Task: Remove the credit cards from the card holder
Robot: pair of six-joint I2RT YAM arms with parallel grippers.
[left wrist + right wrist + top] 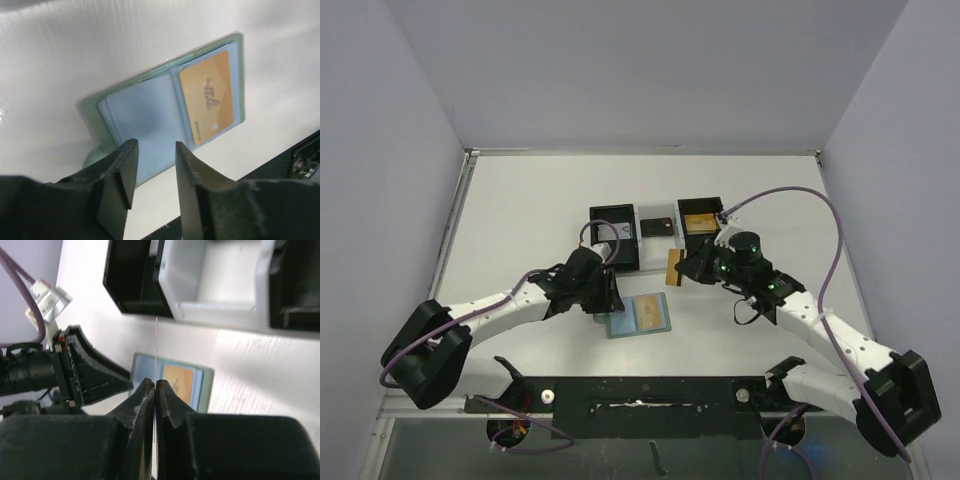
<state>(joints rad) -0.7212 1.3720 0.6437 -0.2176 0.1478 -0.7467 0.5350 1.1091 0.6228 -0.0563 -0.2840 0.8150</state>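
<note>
My right gripper moves outward over the gold cards in the black box [700,223] next, then lowers to release its card, because matching cards lie there.
The card holder [640,315] lies open on the white table, sage-green outside and pale blue inside [150,107]. One gold-orange credit card [207,97] sits in its right pocket. My left gripper [608,303] hovers at the holder's left edge, jaws open with nothing between them [155,145]. My right gripper [682,268] is raised above the table beyond the holder, shut on another gold-orange credit card [674,268]. In the right wrist view that card shows edge-on as a thin line [156,347] rising from the shut gripper [155,385], with the holder [172,380] below.
Two black open-topped boxes [615,238] [700,215] stand behind the holder, with a pale tray [215,285] between them. A dark card [656,226] lies in that tray. A purple cable [820,215] loops over the right arm.
</note>
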